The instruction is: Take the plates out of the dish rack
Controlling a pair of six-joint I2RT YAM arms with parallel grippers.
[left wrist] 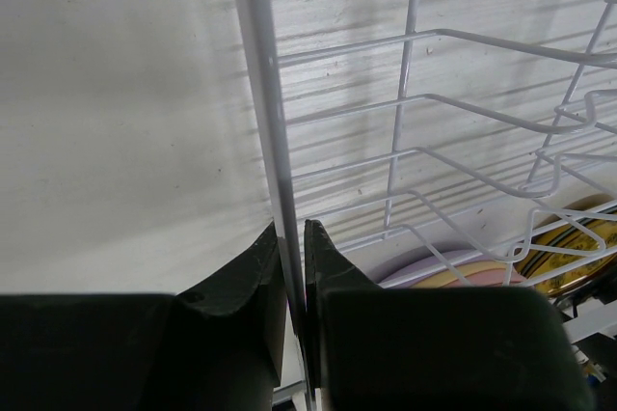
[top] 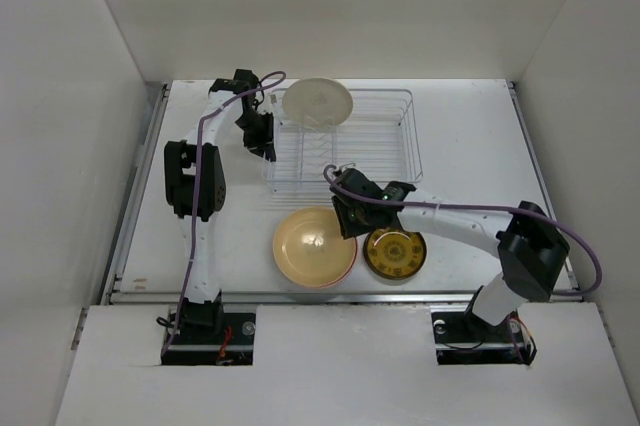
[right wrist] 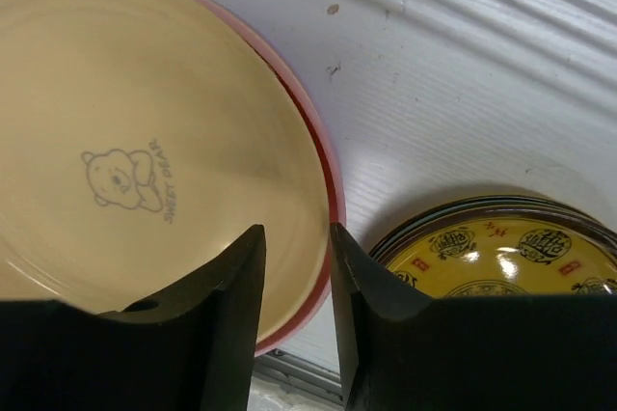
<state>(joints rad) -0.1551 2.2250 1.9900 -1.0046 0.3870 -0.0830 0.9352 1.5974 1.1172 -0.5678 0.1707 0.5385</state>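
My right gripper should rise off the stack and go outward onto that plate's rim (top: 345,113), because only the cream plate is still standing in the rack.
The silver wire dish rack (top: 380,146) stands at the back middle, with a cream plate (top: 318,104) upright at its far left end. My left gripper (top: 262,138) is shut on the rack's left rim wire (left wrist: 275,160), which runs between the fingertips in the left wrist view (left wrist: 291,235). A stack of plates (top: 313,246) lies in front of the rack: a tan-orange plate (right wrist: 125,131) with a bear print on top and a pink rim (right wrist: 326,175) under it. My right gripper (right wrist: 297,242) is open, its fingers either side of the stack's right rim. The small dark-yellow patterned plate (right wrist: 501,252) lies just right.
The stack's lavender and pink rims (left wrist: 439,264) and the yellow plate (left wrist: 578,228) show through the rack's wires in the left wrist view. The table's front rail (top: 340,296) runs close in front of the stack. White walls enclose the table on three sides.
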